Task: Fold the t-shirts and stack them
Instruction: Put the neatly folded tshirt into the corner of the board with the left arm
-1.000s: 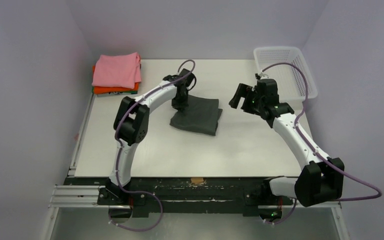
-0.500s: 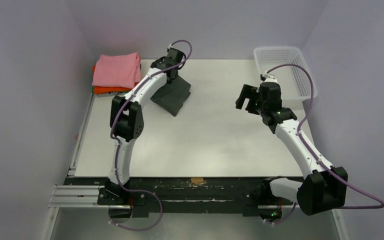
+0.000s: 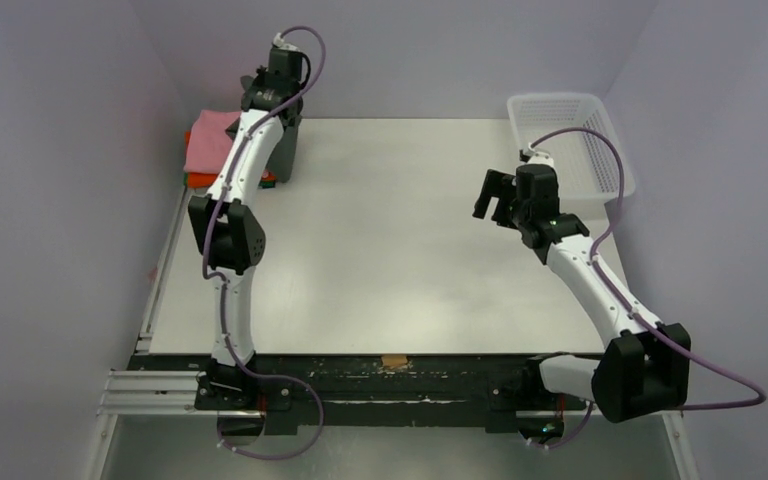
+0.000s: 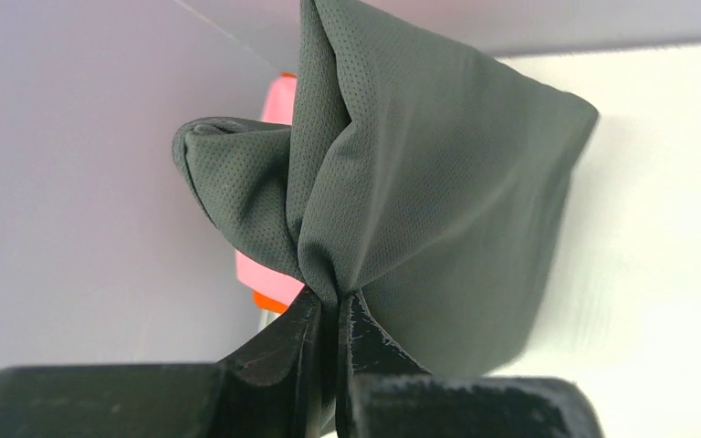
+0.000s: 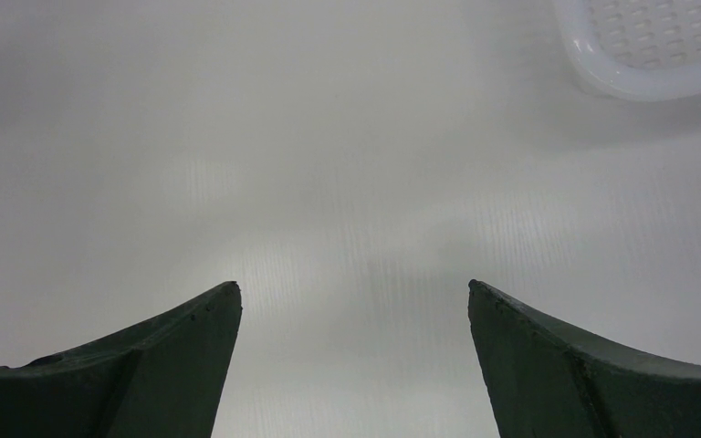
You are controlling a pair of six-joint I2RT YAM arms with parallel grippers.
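Observation:
My left gripper moves across the stack toward the wall beside it next, then down, as the pink t-shirt (image 3: 208,145) (image 4: 266,276) still lies uncovered on that side.
My left gripper (image 4: 336,297) is shut on a bunched fold of the folded charcoal-grey t-shirt (image 4: 420,182). From above, that gripper (image 3: 268,104) is raised at the table's back-left corner, and the grey t-shirt (image 3: 286,152) hangs from it by the right edge of the stack. The stack is a folded pink t-shirt (image 3: 208,140) on an orange t-shirt (image 3: 198,180); pink (image 4: 260,276) and orange (image 4: 272,299) peek out behind the grey cloth. My right gripper (image 3: 488,195) hovers open over bare table at the right, with nothing between its fingers (image 5: 354,287).
A white plastic mesh basket (image 3: 570,130) stands at the back right corner, its rim (image 5: 657,46) showing in the right wrist view. The white table (image 3: 390,270) is enclosed by pale walls on three sides. The left wall runs close beside the stack.
The left gripper lifted the grey t-shirt off the table's middle and carried it back and left to the stack. The right arm barely moved.

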